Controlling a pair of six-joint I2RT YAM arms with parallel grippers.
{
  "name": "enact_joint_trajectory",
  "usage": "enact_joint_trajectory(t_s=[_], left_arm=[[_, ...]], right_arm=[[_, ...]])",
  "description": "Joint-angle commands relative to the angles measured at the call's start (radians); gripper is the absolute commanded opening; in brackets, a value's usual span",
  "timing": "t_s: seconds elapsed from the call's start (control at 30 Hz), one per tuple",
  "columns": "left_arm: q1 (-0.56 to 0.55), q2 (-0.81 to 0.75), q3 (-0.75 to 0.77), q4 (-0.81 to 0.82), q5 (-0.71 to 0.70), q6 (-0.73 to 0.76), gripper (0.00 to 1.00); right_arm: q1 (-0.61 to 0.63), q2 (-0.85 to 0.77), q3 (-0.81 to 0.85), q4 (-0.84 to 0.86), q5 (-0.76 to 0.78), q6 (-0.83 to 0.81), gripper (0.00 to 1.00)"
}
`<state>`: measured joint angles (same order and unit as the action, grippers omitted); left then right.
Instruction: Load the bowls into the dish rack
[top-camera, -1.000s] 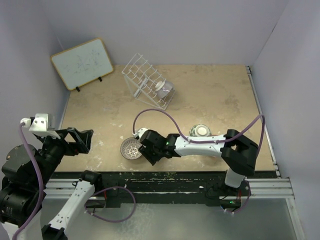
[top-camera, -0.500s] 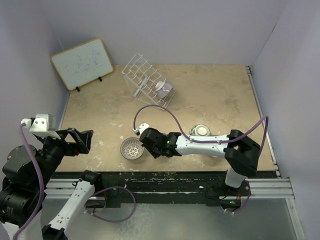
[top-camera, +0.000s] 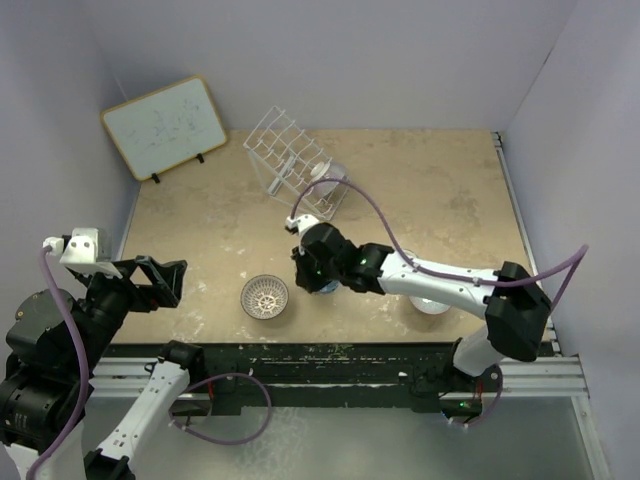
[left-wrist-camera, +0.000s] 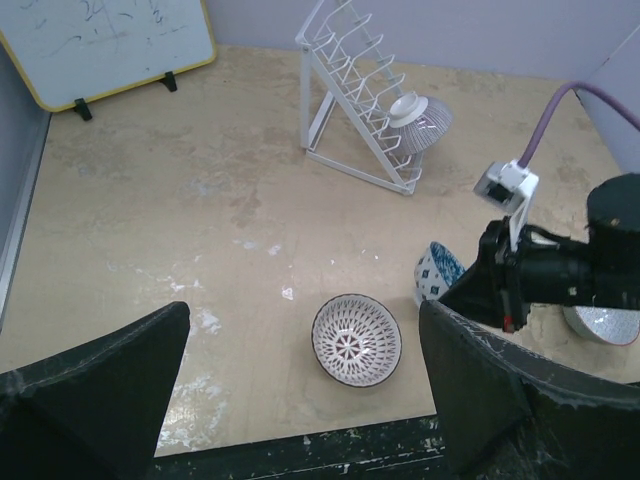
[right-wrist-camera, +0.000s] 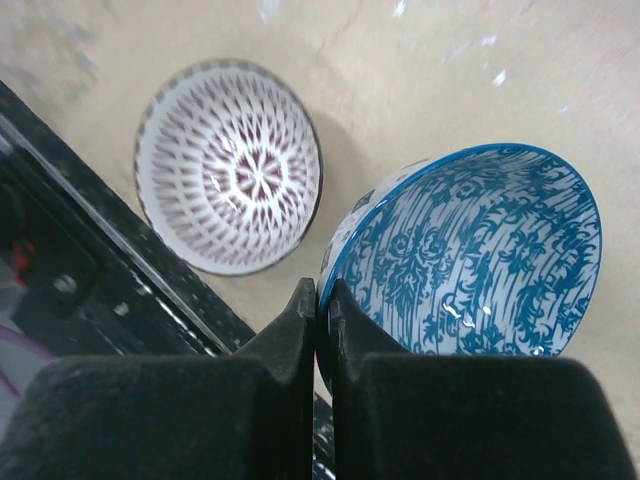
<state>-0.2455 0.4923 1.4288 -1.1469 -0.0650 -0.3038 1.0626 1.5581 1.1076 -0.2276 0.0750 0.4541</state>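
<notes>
My right gripper will next lift the blue bowl up and outward, turn sideways and let go of it in the rack wires beyond the mauve bowl (top-camera: 330, 180), because those wires are empty.
My right gripper (top-camera: 318, 272) is shut on the rim of the blue bowl (right-wrist-camera: 480, 265), one finger inside and one outside, and holds it tilted near the table's middle. The blue bowl also shows in the left wrist view (left-wrist-camera: 436, 270). The brown-and-white bowl (top-camera: 265, 296) sits upright on the table just left of it (right-wrist-camera: 228, 165) (left-wrist-camera: 356, 340). The white wire dish rack (top-camera: 285, 155) stands at the back with a mauve bowl (top-camera: 330, 180) leaning in its base (left-wrist-camera: 418, 112). My left gripper (top-camera: 150, 280) is open and empty at the near left, above the table.
A pale patterned bowl (top-camera: 430, 303) sits partly under my right arm, near the front right (left-wrist-camera: 600, 322). A framed whiteboard (top-camera: 165, 125) leans on the back left wall. The table's dark front edge (top-camera: 330, 350) runs just below the brown-and-white bowl.
My right gripper has moved from beside the brown-and-white bowl at the front edge, away and to the right toward the rack, carrying the blue bowl. The left arm has not moved.
</notes>
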Motion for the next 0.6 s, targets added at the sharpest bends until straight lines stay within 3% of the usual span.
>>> enact_joint_trajectory(t_s=[0.0, 0.3, 0.57], left_arm=[[-0.006, -0.001, 0.021, 0.021, -0.008, -0.009, 0.99], [-0.006, 0.018, 0.049, 0.023, -0.004, -0.004, 0.99], [-0.009, 0.028, 0.071, 0.015, -0.004, 0.003, 0.99]], right_arm=[[-0.097, -0.111, -0.014, 0.216, -0.163, 0.074, 0.00], [-0.351, -0.190, -0.073, 0.713, -0.509, 0.295, 0.00], [-0.528, -0.043, -0.076, 1.296, -0.583, 0.579, 0.00]])
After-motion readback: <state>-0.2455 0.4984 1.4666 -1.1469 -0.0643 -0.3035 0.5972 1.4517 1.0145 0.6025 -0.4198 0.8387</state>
